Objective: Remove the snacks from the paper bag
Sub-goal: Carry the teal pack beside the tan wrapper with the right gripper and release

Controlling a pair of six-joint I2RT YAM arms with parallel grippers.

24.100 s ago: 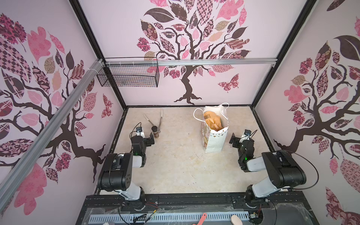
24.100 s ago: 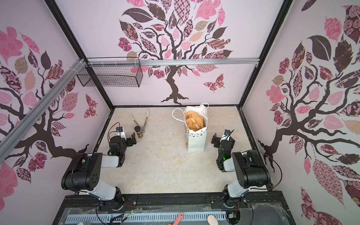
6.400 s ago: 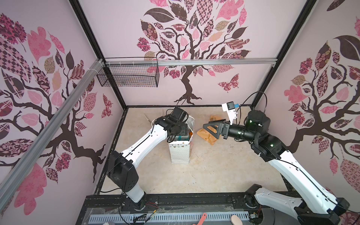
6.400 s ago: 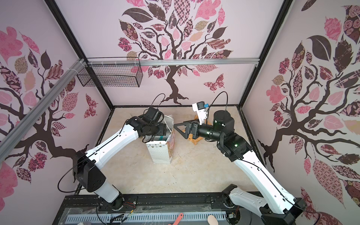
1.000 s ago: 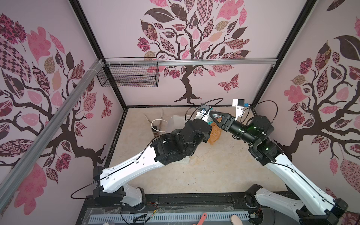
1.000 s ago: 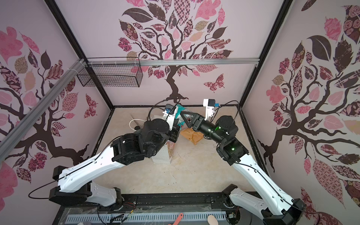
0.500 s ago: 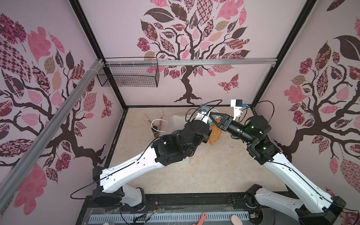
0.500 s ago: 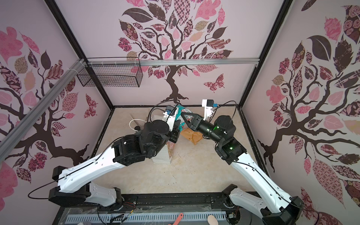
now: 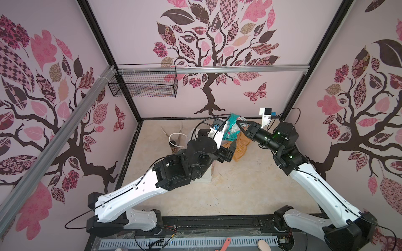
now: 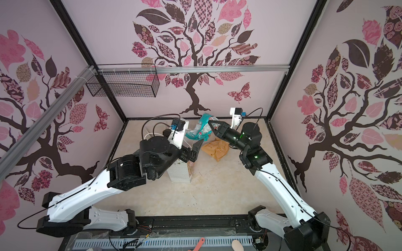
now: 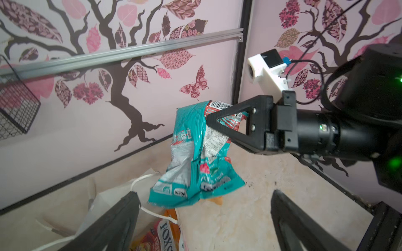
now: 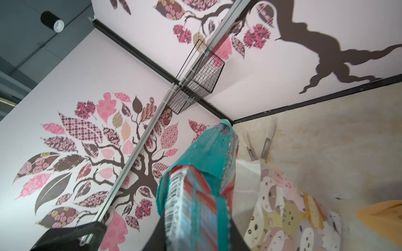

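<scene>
My right gripper lowers the dangling teal packet next and releases it on the clear floor below, beside the tan-orange packet's near edge.
A teal snack packet (image 9: 230, 130) (image 10: 199, 130) hangs in the air near the back wall. My right gripper (image 9: 237, 124) (image 10: 210, 123) (image 11: 207, 119) (image 12: 195, 234) is shut on its top edge by the barcode. In the wrist views the packet (image 11: 195, 156) (image 12: 204, 173) dangles crumpled from that grip. My left gripper (image 9: 229, 152) (image 10: 195, 150) (image 11: 204, 195) is open just beside it, holding nothing. The white paper bag (image 9: 206, 177) (image 10: 179, 173) (image 11: 104, 195) (image 12: 282, 208) stands under my left arm. A red-orange FOX'S packet (image 11: 156, 236) shows inside it. A tan-orange packet (image 9: 239, 150) (image 10: 216, 150) (image 12: 382, 215) lies on the floor.
A small dark-lidded jar (image 9: 173, 148) and tongs (image 9: 165, 133) sit at the back left of the floor. A wire basket (image 9: 143, 84) (image 10: 124, 83) hangs on the back wall rail. The two arms meet close together over the back middle.
My left gripper has opened and let go of the teal packet. My right gripper has shut on the packet's top and now carries it alone.
</scene>
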